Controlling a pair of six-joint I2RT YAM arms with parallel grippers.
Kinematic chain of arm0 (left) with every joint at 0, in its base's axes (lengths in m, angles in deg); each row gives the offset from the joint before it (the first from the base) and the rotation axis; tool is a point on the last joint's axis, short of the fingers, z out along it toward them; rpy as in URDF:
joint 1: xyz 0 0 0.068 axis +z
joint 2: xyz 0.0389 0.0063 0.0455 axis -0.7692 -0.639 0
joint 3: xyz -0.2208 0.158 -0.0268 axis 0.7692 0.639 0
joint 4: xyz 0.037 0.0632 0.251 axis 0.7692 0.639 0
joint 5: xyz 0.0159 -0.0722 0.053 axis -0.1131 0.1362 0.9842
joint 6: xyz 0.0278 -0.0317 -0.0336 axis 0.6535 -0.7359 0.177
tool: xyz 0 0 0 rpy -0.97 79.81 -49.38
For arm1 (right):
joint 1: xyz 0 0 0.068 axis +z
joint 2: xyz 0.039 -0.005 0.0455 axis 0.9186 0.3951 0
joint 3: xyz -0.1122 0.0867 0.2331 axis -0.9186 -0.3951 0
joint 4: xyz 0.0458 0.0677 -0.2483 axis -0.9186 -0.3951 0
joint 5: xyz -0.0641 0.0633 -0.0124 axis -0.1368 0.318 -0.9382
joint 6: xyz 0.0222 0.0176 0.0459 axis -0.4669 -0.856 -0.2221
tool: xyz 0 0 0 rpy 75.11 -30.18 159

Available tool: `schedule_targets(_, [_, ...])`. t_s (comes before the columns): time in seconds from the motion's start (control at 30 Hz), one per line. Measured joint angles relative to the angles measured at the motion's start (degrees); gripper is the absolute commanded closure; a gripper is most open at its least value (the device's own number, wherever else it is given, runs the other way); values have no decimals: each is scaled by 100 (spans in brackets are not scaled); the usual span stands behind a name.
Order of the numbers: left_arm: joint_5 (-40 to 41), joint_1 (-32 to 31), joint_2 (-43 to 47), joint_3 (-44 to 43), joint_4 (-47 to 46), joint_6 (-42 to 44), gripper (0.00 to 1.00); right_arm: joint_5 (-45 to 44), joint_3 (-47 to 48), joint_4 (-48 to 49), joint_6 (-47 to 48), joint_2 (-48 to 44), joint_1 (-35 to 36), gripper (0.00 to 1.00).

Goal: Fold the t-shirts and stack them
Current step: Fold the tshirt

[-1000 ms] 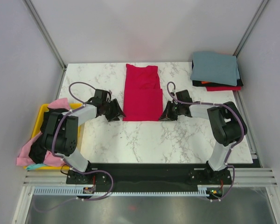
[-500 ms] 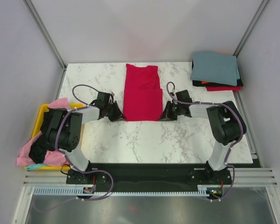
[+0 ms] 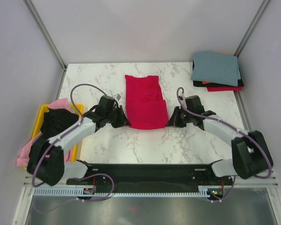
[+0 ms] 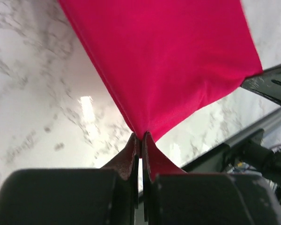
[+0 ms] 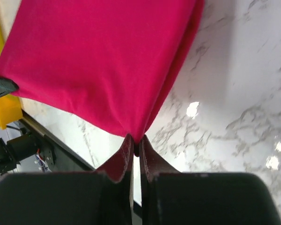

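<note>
I will next lift the pinched corner in my right gripper, carry it outward, lower it there and let go of it, because the far end of the t-shirt lies flat outward.
A crimson-red t-shirt (image 3: 144,99) lies folded lengthwise in the middle of the marble table, its near edge raised and stretched between my two grippers. My left gripper (image 3: 125,123) is shut on the near left corner, seen pinched in the left wrist view (image 4: 141,137) with the red cloth (image 4: 178,56) fanning away. My right gripper (image 3: 170,122) is shut on the near right corner, pinched in the right wrist view (image 5: 136,139) below the red cloth (image 5: 103,61). A stack of folded t-shirts (image 3: 216,69), grey-blue on top, sits at the far right corner.
A yellow bin (image 3: 43,111) at the table's left edge holds black (image 3: 56,123) and pink (image 3: 24,152) shirts spilling over its side. Metal frame posts and grey walls enclose the table. The black base rail (image 3: 145,171) runs along the near edge.
The left gripper has shut on the shirt's near left corner. Both arms have lifted the near edge and drawn it slightly toward the near side; the right grip held throughout.
</note>
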Motion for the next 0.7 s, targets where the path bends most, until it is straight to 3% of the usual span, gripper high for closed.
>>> schedule_targets(0.17, [170, -330, 1473, 24, 807, -162, 98, -168, -216, -699, -63, -1652, 177, 100])
schedule_targets(0.27, [317, -330, 1899, -103, 1386, -208, 98, -216, -66, -1062, -127, -2109, 229, 100])
schedule_targets(0.43, [573, -297, 1552, -1078, 2153, -153, 98, -411, 866, -1596, -79, -1895, 243, 100])
schedule_targets(0.7, [715, 120, 409, -2245, 2415, 116, 98, -756, 2098, -1810, 216, -688, 205, 100])
